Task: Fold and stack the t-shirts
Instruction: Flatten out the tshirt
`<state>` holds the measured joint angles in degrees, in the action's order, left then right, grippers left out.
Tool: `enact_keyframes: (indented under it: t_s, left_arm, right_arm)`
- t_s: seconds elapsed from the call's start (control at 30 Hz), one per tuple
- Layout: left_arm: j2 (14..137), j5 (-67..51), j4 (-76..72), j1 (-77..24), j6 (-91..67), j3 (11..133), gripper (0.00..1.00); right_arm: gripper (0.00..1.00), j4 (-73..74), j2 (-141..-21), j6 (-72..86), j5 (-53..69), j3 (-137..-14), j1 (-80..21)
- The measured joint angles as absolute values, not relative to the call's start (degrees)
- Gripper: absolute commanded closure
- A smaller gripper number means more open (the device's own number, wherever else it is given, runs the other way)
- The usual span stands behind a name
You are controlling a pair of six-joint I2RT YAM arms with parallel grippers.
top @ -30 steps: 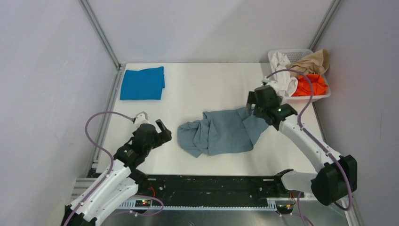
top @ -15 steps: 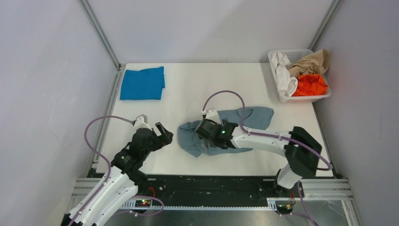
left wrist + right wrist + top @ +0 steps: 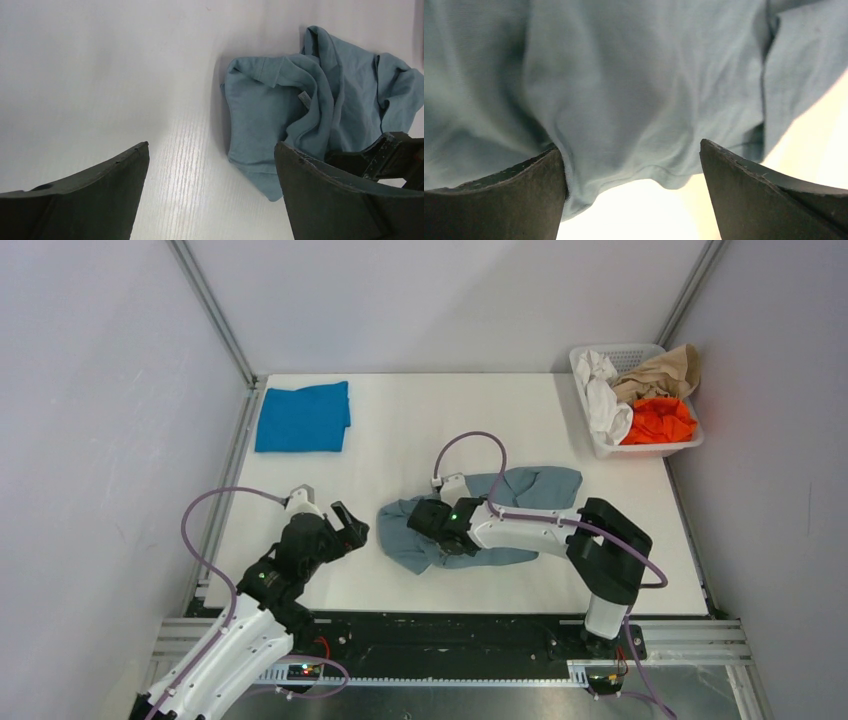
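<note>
Next I will move my right gripper to the right in the top view onto the fold at the t-shirt's near hem (image 3: pixel 483 557) (image 3: pixel 646 167), since that cloth lies between its spread fingers.
The dusty grey-blue t-shirt (image 3: pixel 530 488) lies crumpled at the table's middle. Its white neck label (image 3: pixel 303 98) shows in the left wrist view, where the shirt (image 3: pixel 260 110) lies ahead and to the right. My right gripper (image 3: pixel 430 525) is open, low over the shirt's left part; in its wrist view the cloth (image 3: pixel 634 100) fills the space ahead of the spread jaws with a hem edge between them. My left gripper (image 3: pixel 345 525) is open and empty over bare table just left of the shirt. The brighter blue t-shirt (image 3: pixel 302 417) lies folded at the far left.
A white basket (image 3: pixel 640 449) at the far right corner holds white, tan and orange cloths. Metal frame posts and grey walls ring the white table (image 3: pixel 440 420). The right arm (image 3: pixel 540 530) stretches across the shirt.
My right arm swung from the shirt's right end near the basket across to the shirt's left part and went low over it. The shirt's right end lies folded over on itself. The left arm barely moved.
</note>
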<state>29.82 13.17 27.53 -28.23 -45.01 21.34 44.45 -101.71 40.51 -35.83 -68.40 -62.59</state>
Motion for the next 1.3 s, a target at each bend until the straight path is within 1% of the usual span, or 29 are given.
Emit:
enact_keyframes:
  t_s: [0.17, 0.23, 0.3, 0.33, 0.37, 0.4, 0.43, 0.47, 0.5, 0.53, 0.6, 0.7, 0.8, 0.83, 0.87, 0.9, 0.97, 1.13, 1.3]
  left_arm:
    - [29.9, 12.9, 27.4, -28.2, -45.0, 21.3, 0.02]
    - [30.3, 12.6, 27.1, -28.2, -45.0, 21.3, 0.02]
    - [30.9, 12.0, 26.7, -28.2, -45.0, 21.3, 0.02]
    - [31.4, 11.6, 26.4, -28.2, -44.9, 21.3, 0.02]
    - [31.7, 11.3, 26.2, -28.2, -44.9, 21.3, 0.02]
    - [32.2, 10.9, 25.7, -28.2, -44.9, 21.3, 0.02]
    - [32.6, 10.3, 25.3, -28.2, -44.8, 21.3, 0.02]
    - [32.8, 10.0, 25.0, -28.2, -44.8, 21.4, 0.02]
    - [33.2, 9.6, 24.6, -28.2, -44.6, 21.4, 0.02]
    - [33.6, 9.1, 24.5, -28.3, -44.6, 21.4, 0.02]
    - [34.2, 8.3, 23.9, -28.3, -44.6, 21.5, 0.02]
    - [35.4, 6.9, 22.8, -28.6, -44.5, 21.8, 0.02]
    - [36.9, 5.6, 21.4, -29.4, -44.5, 22.5, 0.02]
    - [37.4, 5.3, 21.0, -29.9, -44.4, 22.8, 0.02]
    - [38.1, 4.8, 20.2, -30.5, -44.4, 23.2, 0.02]
    - [38.7, 4.3, 19.6, -31.1, -44.3, 23.6, 0.02]
    - [40.8, 3.6, 17.8, -32.9, -44.0, 24.5, 0.02]
    - [49.6, 1.1, 12.6, -37.1, -43.5, 28.0, 0.02]
    - [62.1, -2.2, 7.0, -40.2, -42.9, 33.2, 0.02]
  right_arm:
    - [0.02, 49.4, -101.7, 44.2, -39.6, -68.5, -62.1]
    - [0.05, 50.0, -101.7, 44.8, -40.0, -68.5, -62.1]
    - [0.10, 50.3, -101.4, 45.0, -40.1, -68.4, -62.0]
    - [0.15, 50.2, -101.2, 45.0, -40.1, -68.4, -62.0]
    - [0.17, 50.2, -100.9, 45.0, -40.1, -68.3, -62.0]
    - [0.24, 49.8, -100.3, 45.0, -40.0, -68.0, -61.8]
    - [0.29, 49.5, -99.5, 45.0, -39.8, -67.6, -61.5]
    - [0.40, 48.9, -98.7, 44.8, -39.6, -67.0, -61.3]
    - [0.46, 48.0, -97.4, 44.6, -39.3, -66.0, -60.9]
    - [0.56, 46.8, -95.9, 44.3, -38.6, -64.8, -60.3]
    - [0.61, 44.0, -92.7, 43.3, -36.6, -62.0, -59.1]
    - [0.61, 38.9, -87.7, 41.9, -31.7, -56.7, -56.2]
    - [0.69, 34.6, -84.7, 40.6, -26.5, -52.4, -53.0]
    - [0.75, 33.4, -84.1, 40.2, -25.0, -51.2, -52.0]
    - [0.79, 32.4, -83.6, 39.9, -23.8, -50.3, -51.1]
    - [0.89, 31.3, -83.1, 39.6, -22.5, -49.4, -50.3]
    - [1.00, 29.1, -81.8, 38.8, -19.9, -47.6, -48.8]
    - [1.00, 22.1, -76.2, 37.3, -12.4, -41.3, -45.1]
    - [1.00, 16.6, -69.4, 37.2, -5.8, -35.3, -40.5]
